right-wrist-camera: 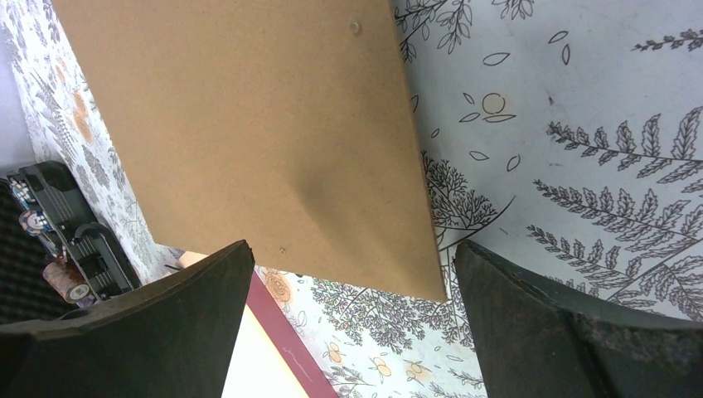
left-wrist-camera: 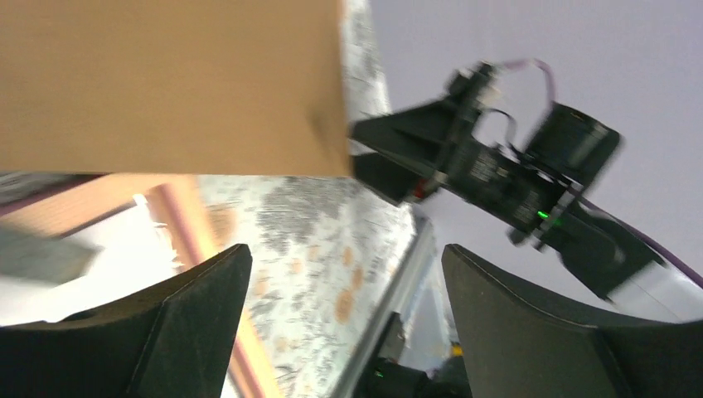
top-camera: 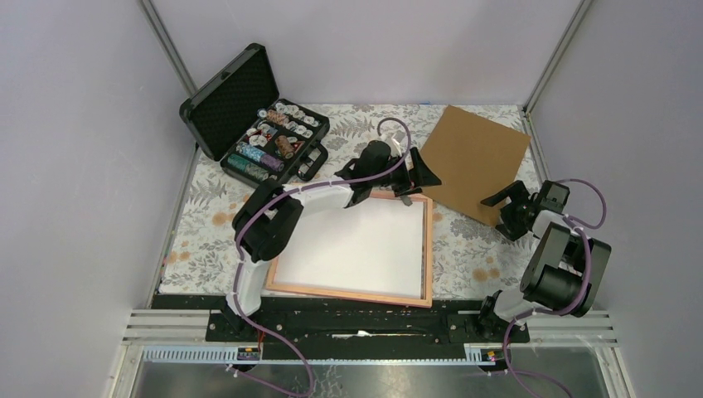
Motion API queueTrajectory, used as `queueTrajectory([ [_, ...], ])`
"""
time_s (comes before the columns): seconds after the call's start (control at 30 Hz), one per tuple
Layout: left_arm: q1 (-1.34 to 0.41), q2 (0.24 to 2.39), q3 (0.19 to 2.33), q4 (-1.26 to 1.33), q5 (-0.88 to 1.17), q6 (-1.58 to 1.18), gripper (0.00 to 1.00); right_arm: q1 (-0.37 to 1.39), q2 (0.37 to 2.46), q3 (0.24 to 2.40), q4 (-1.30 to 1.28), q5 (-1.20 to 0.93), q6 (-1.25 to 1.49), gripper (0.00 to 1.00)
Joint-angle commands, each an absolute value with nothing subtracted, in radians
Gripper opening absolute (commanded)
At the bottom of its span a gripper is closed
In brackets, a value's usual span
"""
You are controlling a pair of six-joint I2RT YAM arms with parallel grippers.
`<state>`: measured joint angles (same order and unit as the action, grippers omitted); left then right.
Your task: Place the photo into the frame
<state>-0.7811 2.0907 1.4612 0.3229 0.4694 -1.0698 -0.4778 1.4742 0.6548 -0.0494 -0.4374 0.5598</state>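
Next I will lower my left gripper and draw it to the left in the top view to the backing board's corner by the frame, as its fingers overhang the backing board.
The frame point(top-camera: 429, 249) lies flat on the floral table in front of the arms, its pinkish-orange border showing. A white sheet, the photo point(top-camera: 352, 245) with its plain back up, fills it. My left gripper point(top-camera: 421, 172) is open and empty above the frame's far right corner, beside the brown backing board point(top-camera: 477, 157). In the left wrist view my left gripper point(left-wrist-camera: 344, 253) is spread wide, with the frame border point(left-wrist-camera: 186, 224) and the board point(left-wrist-camera: 166, 83) ahead. My right gripper point(top-camera: 500, 211) is open and empty at the board's near corner; it also shows in the right wrist view point(right-wrist-camera: 352, 246).
An open black case point(top-camera: 249, 116) with poker chips stands at the back left. The brown board point(right-wrist-camera: 249, 124) lies at the back right, one corner near the frame border point(right-wrist-camera: 278, 327). Grey walls close in the table on three sides.
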Motion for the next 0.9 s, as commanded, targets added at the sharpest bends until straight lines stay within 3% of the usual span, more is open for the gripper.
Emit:
queueTrajectory([
  [0.0, -0.743, 1.994, 1.400, 0.238, 0.236, -0.858, 0.93, -0.471, 1.445, 0.673, -0.100, -0.417, 0.535, 1.00],
  [0.27, -0.680, 2.152, 1.645, 0.007, 0.155, -0.648, 0.97, -0.470, 1.452, 0.674, -0.095, -0.405, 0.528, 1.00],
  [0.53, -0.662, 2.367, 1.890, -0.147, 0.200, -0.729, 0.95, -0.471, 1.474, 0.677, -0.074, -0.407, 0.537, 1.00],
  [0.77, -0.660, 2.467, 1.942, -0.089, 0.313, -0.823, 0.77, -0.471, 1.504, 0.673, -0.051, -0.421, 0.546, 1.00],
  [0.87, -0.650, 2.464, 1.893, -0.011, 0.390, -0.886, 0.64, -0.471, 1.509, 0.671, -0.045, -0.425, 0.546, 1.00],
])
